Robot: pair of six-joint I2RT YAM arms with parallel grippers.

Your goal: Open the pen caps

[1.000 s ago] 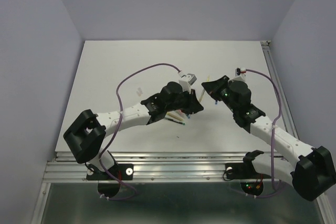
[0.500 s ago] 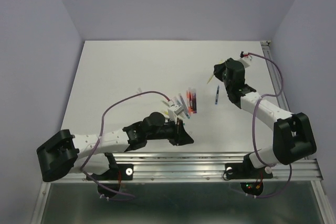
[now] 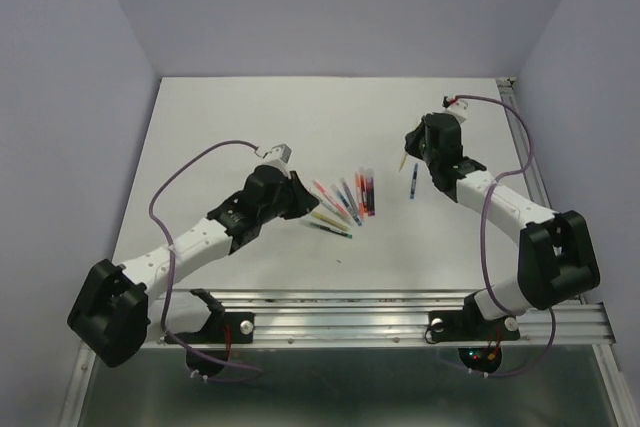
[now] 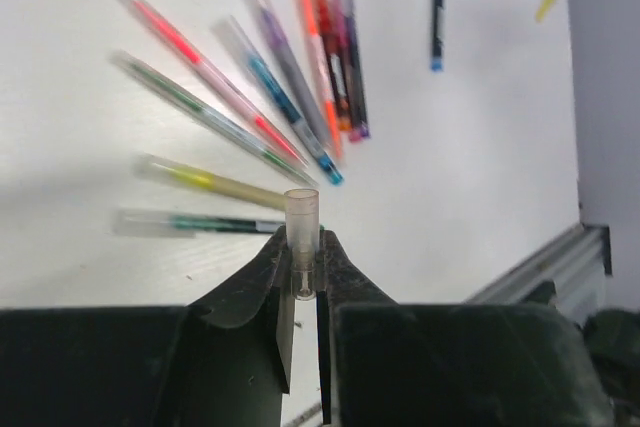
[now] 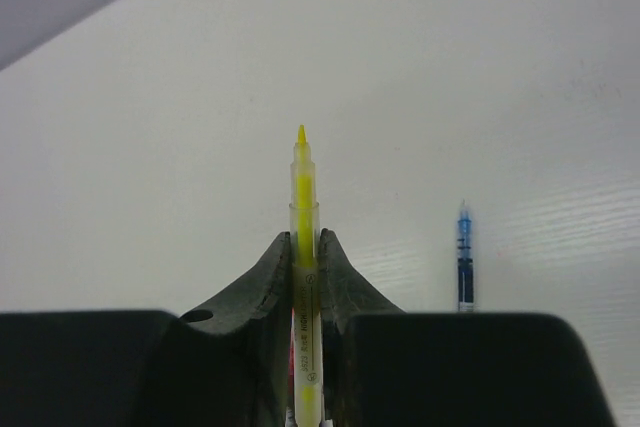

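I need to lower my right gripper and draw it back, then lay the yellow pen next to the blue uncapped pen, because the yellow pen's tip is already bare.
My left gripper (image 4: 301,250) is shut on a short clear pen cap (image 4: 301,217) that sticks up from between its fingertips. In the top view that gripper (image 3: 298,201) hovers just left of a fan of several coloured pens (image 3: 342,202) lying on the white table (image 3: 220,127); the wrist view shows the same pens (image 4: 270,87) ahead of it. My right gripper (image 5: 304,243) is shut on a yellow pen (image 5: 303,202) with its tip bare. From above, that gripper (image 3: 407,152) is at the back right with the yellow pen (image 3: 401,160) pointing left and down.
A blue uncapped pen (image 3: 413,180) lies alone right of the fan, and the right wrist view shows it (image 5: 463,257) beside the gripper. A metal rail (image 3: 350,302) runs along the table's near edge and another (image 3: 527,157) along the right side. Purple walls enclose the table.
The two grippers, close together a second ago, have parted. The left arm moved toward the front edge, then swung back to the left of the pens. The right arm has drawn back right.
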